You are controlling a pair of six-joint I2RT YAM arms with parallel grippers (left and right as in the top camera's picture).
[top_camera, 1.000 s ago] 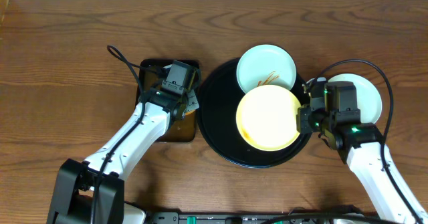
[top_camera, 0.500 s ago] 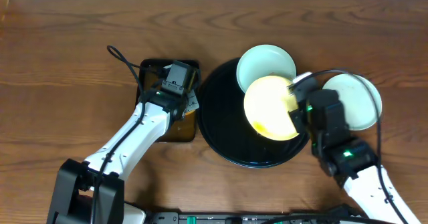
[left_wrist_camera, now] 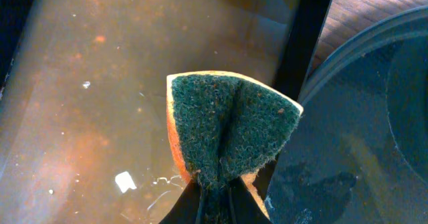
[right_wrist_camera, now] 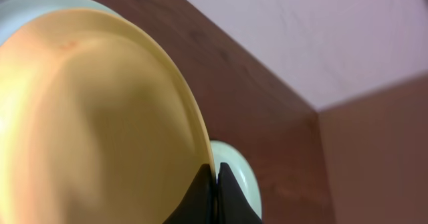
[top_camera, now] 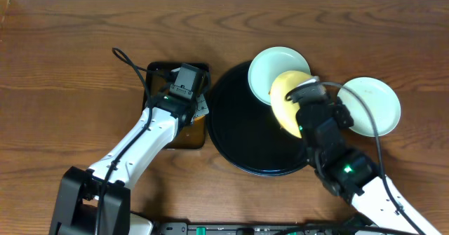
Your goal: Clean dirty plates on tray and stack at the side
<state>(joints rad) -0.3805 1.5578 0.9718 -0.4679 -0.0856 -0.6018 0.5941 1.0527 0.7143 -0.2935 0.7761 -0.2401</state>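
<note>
The yellow plate in my right gripper needs to swing to the right in the overhead view next, then come down onto a mint plate (top_camera: 372,106) (right_wrist_camera: 235,174) on the tabletop.
My right gripper (top_camera: 303,93) is shut on the rim of the pale yellow plate (top_camera: 284,102) and holds it tilted up on edge above the right side of the round black tray (top_camera: 238,133). In the right wrist view the yellow plate (right_wrist_camera: 93,117) fills the left, pinched at my fingertips (right_wrist_camera: 215,174). A mint plate (top_camera: 275,68) lies on the tray's far rim. Another mint plate (top_camera: 375,105) lies on the table to the right. My left gripper (left_wrist_camera: 215,196) is shut on a green-and-orange sponge (left_wrist_camera: 231,127) over the pan.
A rectangular black pan (left_wrist_camera: 100,83) with brownish water sits left of the tray, the left arm above it. The tray's rim (left_wrist_camera: 348,57) shows right next to the pan. Cables loop over the wooden table near both arms.
My right gripper has lifted the yellow plate off the tray and tipped it from flat to nearly on edge, while the arm rose over the tray. The left arm has not moved.
</note>
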